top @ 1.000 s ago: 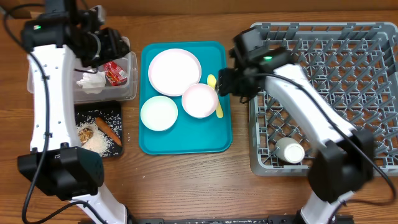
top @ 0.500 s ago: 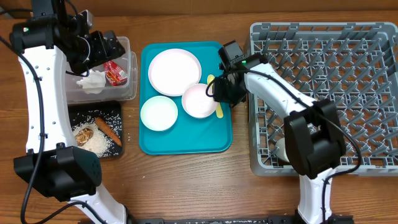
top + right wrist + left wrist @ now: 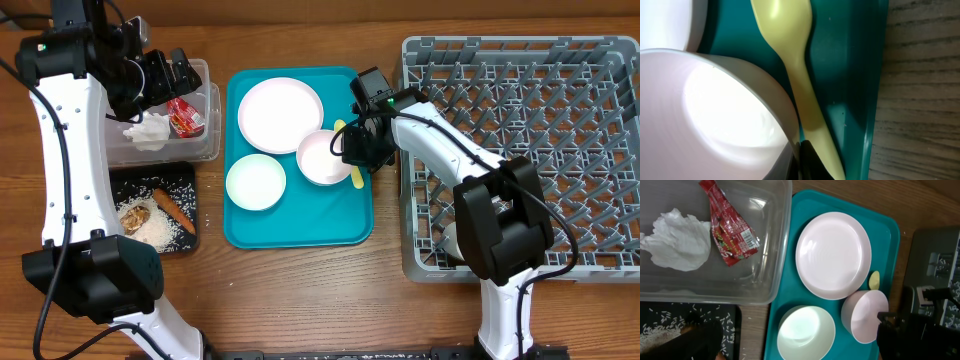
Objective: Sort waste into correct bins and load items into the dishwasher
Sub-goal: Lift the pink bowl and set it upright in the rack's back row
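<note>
I need to lift the small pink bowl outward with my right gripper to the dish rack's far corner [image 3: 450, 78] by the tray, then lower it and let go there, because that corner is empty.
My right gripper [image 3: 352, 155] is shut on the right rim of a small pink bowl [image 3: 322, 158] on the teal tray [image 3: 300, 225], and the bowl tilts. In the right wrist view the fingers [image 3: 800, 150] pinch that bowl's wall [image 3: 715, 110], with the yellow spoon [image 3: 790, 50] lying right beside it. A second bowl [image 3: 255, 182] and the plate [image 3: 280, 114] lie flat on the tray. My left gripper [image 3: 175, 75] hangs open and holds nothing above the clear tub [image 3: 205, 150], which contains the red wrapper [image 3: 185, 115] and the napkin [image 3: 148, 130].
The black tray [image 3: 185, 180] holds rice [image 3: 155, 228], a brown lump [image 3: 138, 213] and a brown stick [image 3: 172, 210]. The grey dish rack [image 3: 560, 100] fills the right side, with a white cup [image 3: 465, 243] in its near left corner.
My right gripper came down from the rack's edge onto the tray, closed on the bowl's rim and tipped it. The left jaws widened above the tub.
</note>
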`<state>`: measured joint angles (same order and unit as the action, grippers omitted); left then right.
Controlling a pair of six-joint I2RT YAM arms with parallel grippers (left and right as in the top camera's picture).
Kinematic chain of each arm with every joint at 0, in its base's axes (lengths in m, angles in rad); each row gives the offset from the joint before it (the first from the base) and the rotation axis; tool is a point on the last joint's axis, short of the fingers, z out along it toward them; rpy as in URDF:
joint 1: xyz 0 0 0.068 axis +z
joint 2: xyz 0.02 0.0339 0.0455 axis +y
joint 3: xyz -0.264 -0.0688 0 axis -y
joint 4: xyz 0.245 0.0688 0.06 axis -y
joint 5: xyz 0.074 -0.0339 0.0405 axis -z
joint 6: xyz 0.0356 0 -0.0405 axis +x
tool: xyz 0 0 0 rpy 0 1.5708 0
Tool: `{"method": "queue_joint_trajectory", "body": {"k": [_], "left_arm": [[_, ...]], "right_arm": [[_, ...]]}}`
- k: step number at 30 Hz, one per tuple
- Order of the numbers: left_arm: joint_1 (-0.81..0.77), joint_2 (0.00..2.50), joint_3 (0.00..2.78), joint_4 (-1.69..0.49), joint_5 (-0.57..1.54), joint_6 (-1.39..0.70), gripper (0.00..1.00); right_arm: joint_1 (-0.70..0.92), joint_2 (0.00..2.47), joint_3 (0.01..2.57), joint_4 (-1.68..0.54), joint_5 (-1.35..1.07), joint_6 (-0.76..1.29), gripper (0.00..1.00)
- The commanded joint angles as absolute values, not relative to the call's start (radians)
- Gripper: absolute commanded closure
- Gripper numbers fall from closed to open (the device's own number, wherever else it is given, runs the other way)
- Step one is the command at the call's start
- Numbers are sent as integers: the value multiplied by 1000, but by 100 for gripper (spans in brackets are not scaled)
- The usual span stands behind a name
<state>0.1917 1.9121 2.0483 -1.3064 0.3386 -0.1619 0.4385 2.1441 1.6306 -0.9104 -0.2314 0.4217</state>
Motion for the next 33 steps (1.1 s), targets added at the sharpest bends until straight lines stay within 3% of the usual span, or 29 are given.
{"method": "queue_joint_trajectory", "body": {"k": [1, 9, 15, 21, 25, 33], "left_arm": [[187, 1902, 2065, -1306, 329, -161, 0], [187, 1902, 2065, -1306, 329, -161, 0], [187, 1902, 2065, -1306, 329, -161, 0], [187, 1902, 2065, -1306, 329, -161, 0], [187, 1902, 2065, -1306, 329, -161, 0], [187, 1902, 2065, -1306, 329, -161, 0]], "right_arm": [[432, 2110, 1672, -923, -226, 420, 96], [431, 1921, 1891, -1151, 47, 389, 96], [430, 1768, 1950, -1201, 521, 389, 96], [425, 1779, 1939, -1140, 1020, 390, 96], [385, 1826, 1936, -1058, 1130, 369, 96], [276, 1953, 1936, -965, 1281, 52, 96]]}}
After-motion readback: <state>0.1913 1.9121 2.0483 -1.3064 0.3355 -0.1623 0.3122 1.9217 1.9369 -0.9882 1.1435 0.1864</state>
